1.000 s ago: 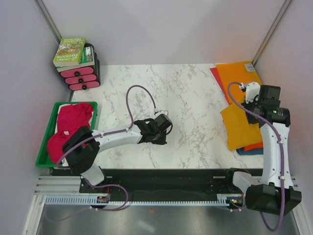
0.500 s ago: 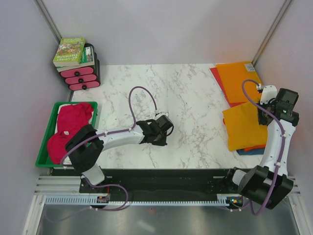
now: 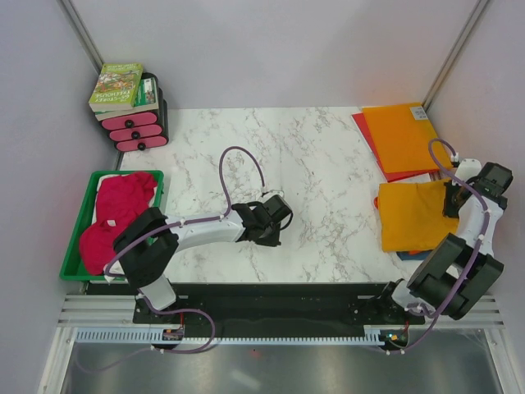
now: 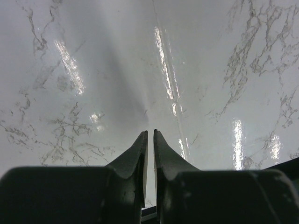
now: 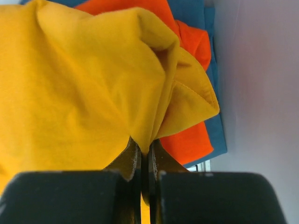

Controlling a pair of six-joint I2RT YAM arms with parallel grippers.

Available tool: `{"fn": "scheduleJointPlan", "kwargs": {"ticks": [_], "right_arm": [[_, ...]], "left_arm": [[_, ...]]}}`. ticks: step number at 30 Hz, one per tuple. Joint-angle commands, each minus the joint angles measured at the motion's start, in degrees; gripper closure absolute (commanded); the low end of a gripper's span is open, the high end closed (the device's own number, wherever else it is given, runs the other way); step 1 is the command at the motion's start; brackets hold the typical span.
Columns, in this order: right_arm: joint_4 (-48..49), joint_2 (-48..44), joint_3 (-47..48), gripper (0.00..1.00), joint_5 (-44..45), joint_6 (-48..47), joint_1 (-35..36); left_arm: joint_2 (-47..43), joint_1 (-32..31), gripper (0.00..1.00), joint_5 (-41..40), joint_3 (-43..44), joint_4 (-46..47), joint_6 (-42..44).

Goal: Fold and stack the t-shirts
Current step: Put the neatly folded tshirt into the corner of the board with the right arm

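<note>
I will lower my right gripper next, then open it to let go of the golden-orange t-shirt, because the t-shirt is already over the red-orange and blue cloth (image 5: 200, 138) of the stack.
The golden-orange t-shirt (image 3: 414, 215) lies folded at the right edge of the table, on top of a red-orange t-shirt (image 5: 191, 140) and a blue t-shirt (image 5: 216, 126). My right gripper (image 3: 456, 199) is shut on the golden-orange t-shirt's (image 5: 84, 84) far right edge, pinching a fold of cloth. The magenta-pink t-shirts (image 3: 115, 217) lie crumpled in the green tray (image 3: 82, 215) at the left. My left gripper (image 3: 264, 234) is shut and empty, low over the bare marble (image 4: 149, 70) at the table's middle.
Stiff orange (image 3: 399, 135) and red (image 3: 367, 131) sheets lie at the back right corner. A pink-fronted drawer unit (image 3: 138, 127) with books (image 3: 116, 86) on top stands at the back left. Walls close in on both sides.
My right gripper has moved right and toward the near edge with the golden-orange shirt's edge, pulling it flatter over the stack. The left arm has barely moved.
</note>
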Motion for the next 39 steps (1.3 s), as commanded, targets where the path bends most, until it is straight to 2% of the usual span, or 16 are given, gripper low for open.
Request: {"fn": "scheduleJointPlan", "kwargs": {"ticks": [1, 9, 14, 15, 16, 18, 20, 21, 24, 26, 27, 28, 29, 30, 39], "right_arm": [[8.60, 2.65, -3.30, 1.00, -1.92, 2.27, -2.26], [15.20, 9.33, -4.37, 1.00, -2.18, 4.21, -5.16], [16.43, 8.21, -4.10, 1.00, -5.42, 5.69, -6.74], [16.52, 5.06, -4.19, 0.93, -6.56, 5.87, -6.92], [16.61, 3.64, -4.10, 0.77, -8.05, 6.31, -7.01], [16.17, 0.65, -2.62, 0.59, -9.64, 7.81, -6.92], [13.46, 0.28, -0.51, 0.48, -11.40, 9.03, -6.92], [12.32, 0.63, 1.85, 0.38, -11.58, 9.21, -6.92], [10.37, -0.06, 4.15, 0.16, -11.58, 10.18, -6.92], [10.02, -1.46, 4.60, 0.13, -13.07, 10.36, -6.92], [9.32, -1.73, 4.69, 0.21, -14.38, 10.01, -6.92], [8.18, -2.00, 4.60, 0.34, -15.44, 10.09, -6.92], [7.83, -2.00, 4.25, 0.54, -17.45, 10.27, -6.92], [7.39, -1.74, 3.90, 0.99, -18.17, 10.88, -6.92], [10.97, 10.65, 4.16, 1.00, -16.86, 15.54, -7.18]], "left_arm": [[1.37, -0.40, 0.85, 0.68, 0.41, 0.25, -1.71], [2.08, -0.40, 0.85, 0.86, 0.93, 0.25, -1.27], [2.17, -0.75, 0.85, 0.60, 1.02, 0.25, -0.66], [2.08, -1.10, 0.85, 0.42, 1.02, 0.16, -0.57], [1.99, -1.27, 0.84, 0.07, 0.93, 0.16, -0.57], [1.99, -1.80, 0.84, -0.11, 1.20, 0.34, -0.57], [2.60, -2.24, 0.83, -0.02, 1.98, 0.43, -0.48], [2.87, -2.50, 0.83, -0.02, 2.25, 0.43, -0.48], [2.96, -3.38, 0.83, -0.28, 3.13, 0.34, -0.48], [2.87, -3.82, 0.83, -0.46, 3.13, 0.43, -0.39], [2.87, -3.91, 0.83, -0.55, 3.04, 0.43, -0.39], [2.96, -4.00, 0.83, -0.46, 2.78, 0.43, -0.48], [3.13, -4.00, 0.83, -0.28, 2.69, 0.43, -0.83], [3.48, -4.00, 0.83, -0.02, 2.69, 0.43, -1.01], [3.48, -4.62, 0.84, -0.10, 2.87, 0.16, -1.10]]}}
